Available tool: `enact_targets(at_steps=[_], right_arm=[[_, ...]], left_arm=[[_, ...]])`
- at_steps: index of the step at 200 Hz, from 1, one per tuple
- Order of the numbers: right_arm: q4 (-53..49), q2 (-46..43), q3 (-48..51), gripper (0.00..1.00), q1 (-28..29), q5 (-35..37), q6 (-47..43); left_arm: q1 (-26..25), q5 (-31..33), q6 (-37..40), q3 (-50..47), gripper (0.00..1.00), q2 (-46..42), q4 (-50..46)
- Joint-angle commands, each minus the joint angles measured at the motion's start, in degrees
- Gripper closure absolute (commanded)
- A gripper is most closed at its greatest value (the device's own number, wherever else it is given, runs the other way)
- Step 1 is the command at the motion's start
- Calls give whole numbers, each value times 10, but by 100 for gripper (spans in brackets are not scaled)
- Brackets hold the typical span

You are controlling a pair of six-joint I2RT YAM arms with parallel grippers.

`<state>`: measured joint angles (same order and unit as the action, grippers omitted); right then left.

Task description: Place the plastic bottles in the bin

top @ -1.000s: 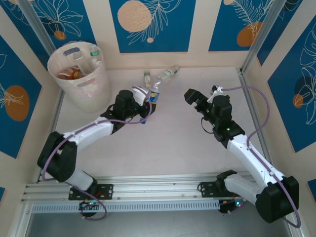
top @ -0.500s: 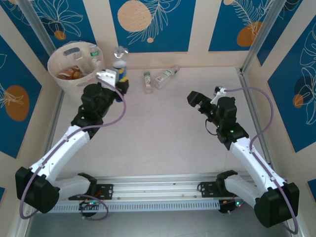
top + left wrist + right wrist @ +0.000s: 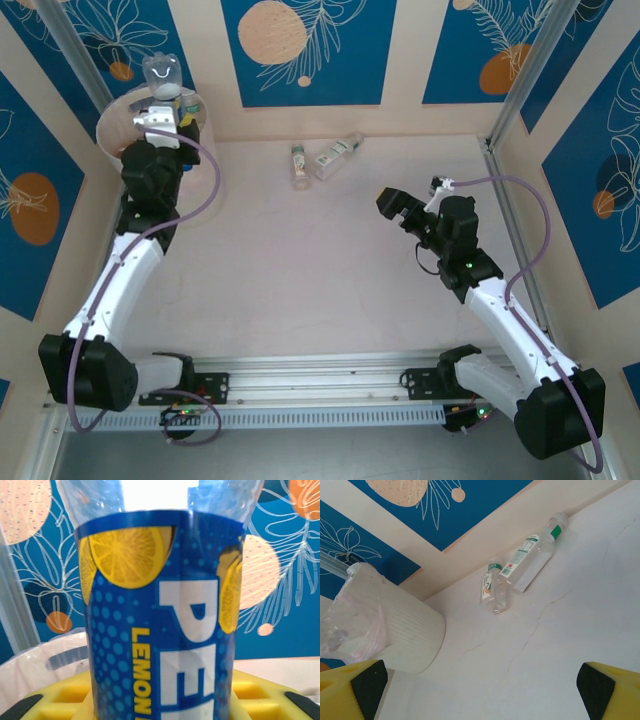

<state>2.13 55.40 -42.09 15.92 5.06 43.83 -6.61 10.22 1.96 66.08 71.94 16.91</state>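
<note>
My left gripper moves outward toward the metal corner post next and releases the clear bottle into the bin [image 3: 203, 125], since the bin's opening [image 3: 121, 120] lies below my gripper.
My left gripper [image 3: 165, 112] is shut on a clear bottle with a blue lemon label [image 3: 160, 75], held cap end down above the bin [image 3: 203, 125] at the far left corner. In the left wrist view that bottle [image 3: 160, 615] stands between the yellow fingers [image 3: 60, 695], with the bin's whitish rim [image 3: 40, 655] behind it. Two clear bottles with green neck labels lie by the back wall, a short one [image 3: 298, 165] and a longer one [image 3: 337, 155]. My right gripper [image 3: 392, 203] hangs open to their right, holding nothing. The right wrist view shows the short bottle [image 3: 492, 587], the longer one [image 3: 532, 557] and the bin [image 3: 395, 630].
Blue patterned walls close the table at the back and both sides. A metal rail [image 3: 510, 200] runs along the right edge. Fine cracks mark the pale tabletop [image 3: 540, 615]. Bare table lies between the two arms.
My left arm swung from mid-table to the far left and rose, carrying the blue-labelled bottle over the bin. The right arm barely moved.
</note>
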Motion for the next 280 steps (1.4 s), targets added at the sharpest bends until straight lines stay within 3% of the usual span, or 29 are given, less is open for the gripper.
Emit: enact_targets(at_steps=[1, 47, 125, 156, 178, 198, 231, 273, 280], right_arm=[[-5, -2, -8, 0, -2, -8, -4], [-18, 12, -19, 0, -2, -11, -5], [-34, 49, -45, 0, 0, -27, -5], [-43, 54, -50, 1, 1, -25, -6], [-44, 54, -49, 0, 2, -22, -4], [-39, 56, -43, 0, 3, -20, -3], [-49, 62, -44, 0, 3, -22, -7], [-57, 53, -30, 0, 6, -7, 6], [-54, 53, -28, 0, 7, -6, 8]], left_arm=[[39, 28, 16, 23, 100, 15, 19], [106, 38, -28, 32, 100, 71, -7], [124, 74, -41, 38, 97, 120, -20], [131, 8, -125, 120, 100, 86, -148], [131, -33, -173, 162, 100, 56, -176], [131, 0, -157, 184, 100, 62, -141], [136, 108, -83, 168, 100, 157, 40], [156, 131, -108, 286, 100, 267, -70], [156, 143, -114, 289, 90, 272, -81]])
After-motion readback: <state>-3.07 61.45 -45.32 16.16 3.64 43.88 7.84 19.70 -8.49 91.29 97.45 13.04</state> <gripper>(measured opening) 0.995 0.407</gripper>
